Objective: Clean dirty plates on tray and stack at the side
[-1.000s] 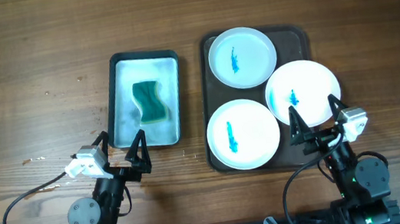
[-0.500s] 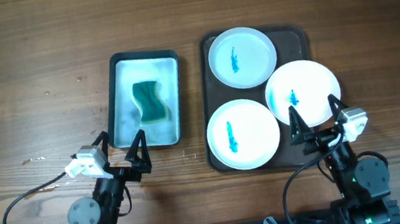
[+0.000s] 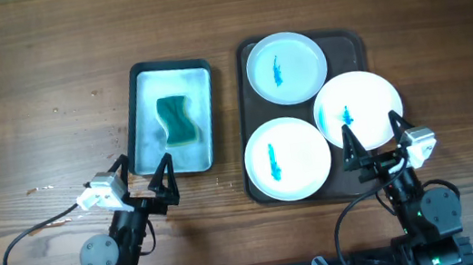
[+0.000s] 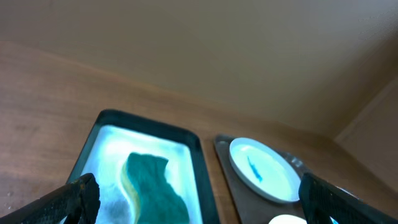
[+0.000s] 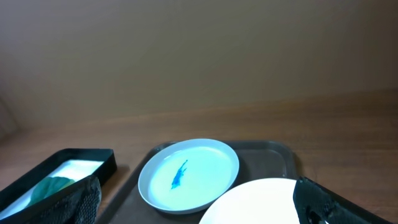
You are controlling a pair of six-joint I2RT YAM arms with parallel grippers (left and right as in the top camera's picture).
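Note:
The robot's right gripper will next tilt down and move toward the near plate, then lower onto its rim [image 3: 323, 139] beside the neighboring plate.
Three white plates with blue smears lie on the dark brown tray [image 3: 348, 43]: a far plate [image 3: 286, 67], a right plate [image 3: 357, 108] overlapping it, and a near plate [image 3: 287, 159]. A teal sponge [image 3: 176, 120] lies in a dark-rimmed pan of water [image 3: 207, 150] to the tray's left. My left gripper [image 3: 144, 174] is open and empty, just in front of the pan's near edge. My right gripper [image 3: 372, 136] is open and empty, at the tray's near right corner. The left wrist view shows the sponge [image 4: 155, 193] and far plate [image 4: 261, 170]. The right wrist view shows the far plate [image 5: 189, 173] and right plate [image 5: 258, 202].
The wooden table [image 3: 30, 95] extends left of the pan and right of the tray. A loose cable [image 3: 22, 238] loops by the left arm's base at the front edge.

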